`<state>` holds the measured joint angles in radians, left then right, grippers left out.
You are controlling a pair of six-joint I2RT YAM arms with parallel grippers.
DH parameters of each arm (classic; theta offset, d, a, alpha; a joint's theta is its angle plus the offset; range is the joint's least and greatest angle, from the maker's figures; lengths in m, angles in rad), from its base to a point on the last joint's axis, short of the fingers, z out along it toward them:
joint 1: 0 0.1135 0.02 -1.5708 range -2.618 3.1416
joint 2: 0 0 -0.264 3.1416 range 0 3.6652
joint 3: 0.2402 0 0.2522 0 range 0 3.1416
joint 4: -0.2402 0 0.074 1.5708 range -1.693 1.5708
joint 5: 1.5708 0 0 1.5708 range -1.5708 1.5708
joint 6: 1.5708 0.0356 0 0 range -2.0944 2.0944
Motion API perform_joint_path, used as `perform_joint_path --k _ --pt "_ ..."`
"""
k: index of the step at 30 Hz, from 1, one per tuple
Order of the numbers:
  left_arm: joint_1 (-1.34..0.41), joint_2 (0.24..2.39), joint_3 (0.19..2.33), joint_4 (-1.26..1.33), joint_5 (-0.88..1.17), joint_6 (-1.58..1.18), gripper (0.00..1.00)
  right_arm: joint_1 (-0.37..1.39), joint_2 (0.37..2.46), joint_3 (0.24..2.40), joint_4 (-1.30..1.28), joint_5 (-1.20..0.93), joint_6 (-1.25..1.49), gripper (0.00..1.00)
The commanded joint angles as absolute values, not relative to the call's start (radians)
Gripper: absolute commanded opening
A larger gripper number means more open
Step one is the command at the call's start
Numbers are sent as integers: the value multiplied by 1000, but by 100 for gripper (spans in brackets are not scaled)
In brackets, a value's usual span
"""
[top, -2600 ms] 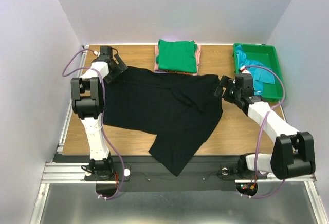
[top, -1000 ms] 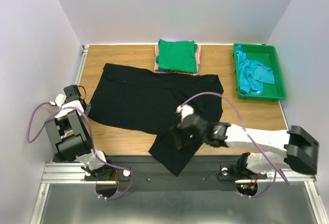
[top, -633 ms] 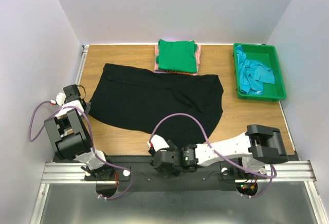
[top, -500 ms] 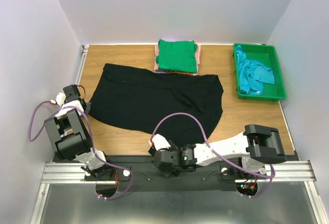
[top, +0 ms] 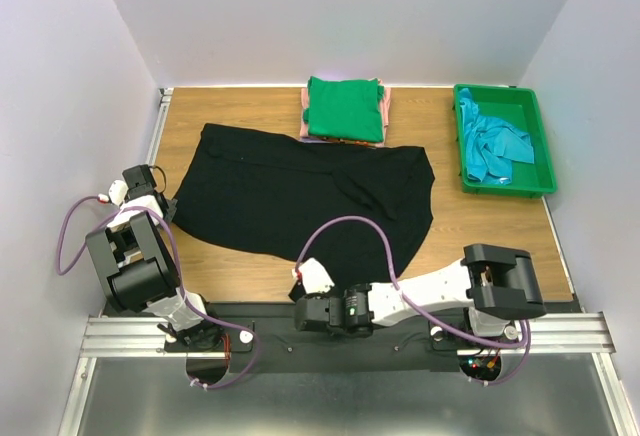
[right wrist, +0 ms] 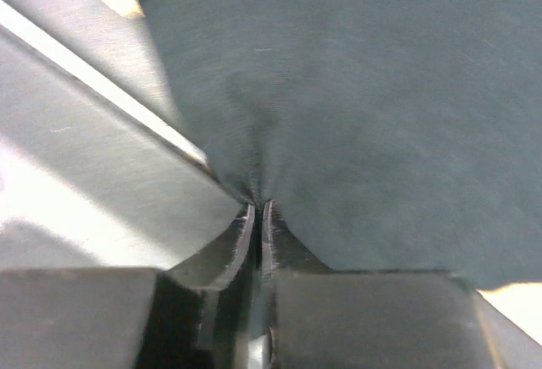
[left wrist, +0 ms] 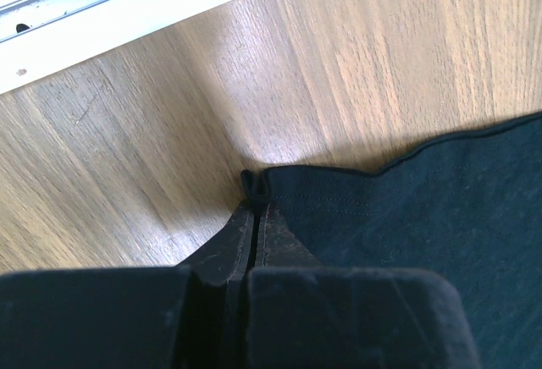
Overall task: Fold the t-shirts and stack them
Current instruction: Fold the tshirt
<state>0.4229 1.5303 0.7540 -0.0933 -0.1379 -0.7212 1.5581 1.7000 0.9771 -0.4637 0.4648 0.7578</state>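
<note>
My left gripper is going to carry the hem of the black t-shirt outward next, onto the t-shirt about halfway to the t-shirt's far corner (top: 202,156), and let it go there, because the t-shirt lies spread.
A large black t-shirt (top: 300,191) lies spread over the wooden table. My left gripper (top: 168,208) is at its left corner. In the left wrist view the jaws (left wrist: 256,195) are shut on the hem of the black t-shirt (left wrist: 406,217). My right gripper (top: 300,306) is low at the table's near edge. Its jaws (right wrist: 258,204) are shut on a pinch of the black t-shirt (right wrist: 381,107), which puckers at the tips. A folded green t-shirt (top: 345,108) tops a stack at the back with pink cloth (top: 304,106) under it. A teal t-shirt (top: 495,146) lies crumpled in the tray.
The rigid green tray (top: 508,190) stands at the back right. A metal rail (top: 130,336) runs along the near edge, and it shows close beside the right jaws as a grey rail (right wrist: 85,174). Walls close in on the left, back and right.
My right arm swung down from the shirt's right side to the near edge, and its jaws closed on the black cloth. The left arm moved too, and shut on the hem.
</note>
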Motion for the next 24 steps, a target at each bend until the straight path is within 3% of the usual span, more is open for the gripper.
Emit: perform_joint_path --k 1,13,24 --pt "422 1516 724 -163 -98 -712 0 1552 1672 979 -644 641 854 0" --pt "408 1407 773 -179 -45 -730 0 1339 1433 986 -663 693 694 1" --pt "356 1470 920 -232 -48 -738 0 1103 1419 1074 -640 730 549 0"
